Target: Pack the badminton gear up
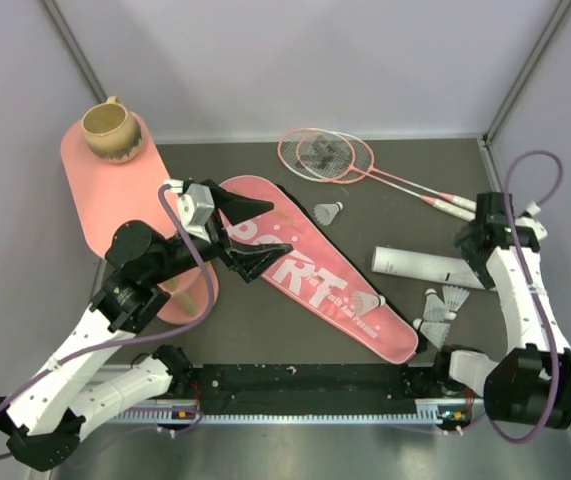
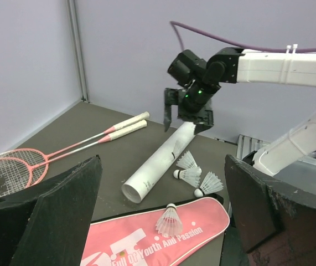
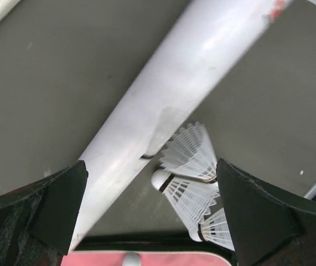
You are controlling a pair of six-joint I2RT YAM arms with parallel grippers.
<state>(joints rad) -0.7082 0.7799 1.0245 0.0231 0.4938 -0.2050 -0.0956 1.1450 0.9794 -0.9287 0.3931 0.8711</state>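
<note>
My right gripper needs to go down and turn next, so that its open fingers are on both sides of the tube's end away from the bag. The tube runs at a slant between them.
The pink bag (image 1: 315, 275) lettered "SPORT" lies flat mid-table, with one white shuttlecock (image 1: 365, 303) on it. My left gripper (image 1: 278, 225) hovers open and empty over the bag's wide end. In its wrist view (image 2: 162, 183) the bag (image 2: 146, 244) and that shuttlecock (image 2: 170, 220) lie below. The white tube (image 1: 425, 267) lies to the right with three shuttlecocks (image 1: 437, 315) beside it. My right gripper (image 1: 477, 250) is open and empty above the tube's far end (image 3: 169, 105), next to the shuttlecocks (image 3: 191, 177). Two pink rackets (image 1: 325, 155) lie at the back. Another shuttlecock (image 1: 329, 212) lies beside the bag.
A pink oval table (image 1: 95, 200) with a tan mug (image 1: 112, 130) stands at the back left, beside my left arm. Grey walls close in the back and sides. A black metal rail (image 1: 305, 385) runs along the near edge.
</note>
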